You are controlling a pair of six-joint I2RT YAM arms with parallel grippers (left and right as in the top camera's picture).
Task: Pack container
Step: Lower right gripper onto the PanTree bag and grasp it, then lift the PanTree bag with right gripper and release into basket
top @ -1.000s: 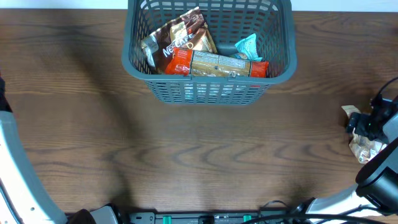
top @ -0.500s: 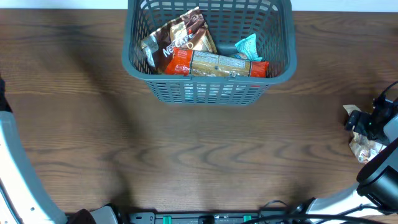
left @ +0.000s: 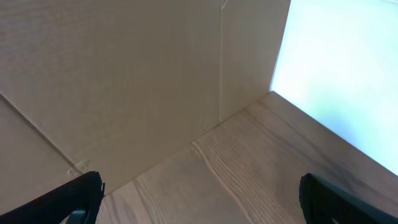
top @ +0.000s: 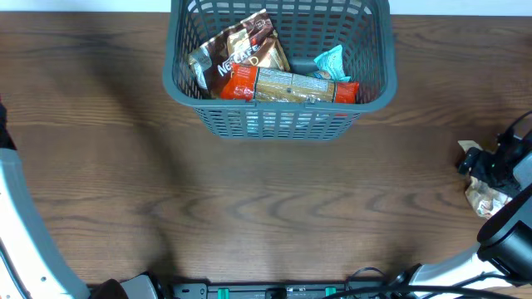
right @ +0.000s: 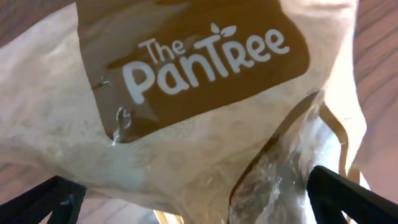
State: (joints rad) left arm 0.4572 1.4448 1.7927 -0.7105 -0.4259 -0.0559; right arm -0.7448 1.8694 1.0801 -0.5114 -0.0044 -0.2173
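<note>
My right gripper should next move a couple of centimetres and close its fingers on the beige packet's crumpled middle (right: pixel 200 186), which lies between its open fingers.
The container (top: pixel 278 124), a blue-grey lattice basket, stands at the table's far middle. It holds a brown Nescafe packet (top: pixel 241 50), a long packet with orange ends (top: pixel 291 85) and a teal packet (top: pixel 331 62). At the right edge my right gripper (top: pixel 492 169) hangs over a beige and brown "The Pantree" packet (top: pixel 482 198) lying on the table. In the right wrist view that packet (right: pixel 199 93) fills the frame, and the right gripper (right: pixel 196 202) is open with a finger on either side of it. My left gripper (left: pixel 199 199) is open and holds nothing.
The left arm (top: pixel 21 224) stands at the table's left edge. The left wrist view looks across pale wood towards a beige wall panel (left: pixel 124 74). Dark wooden tabletop (top: pixel 266 216) lies between the container and the front edge.
The right gripper has shifted very slightly over the packet. The container, its packets and the left arm have not moved.
</note>
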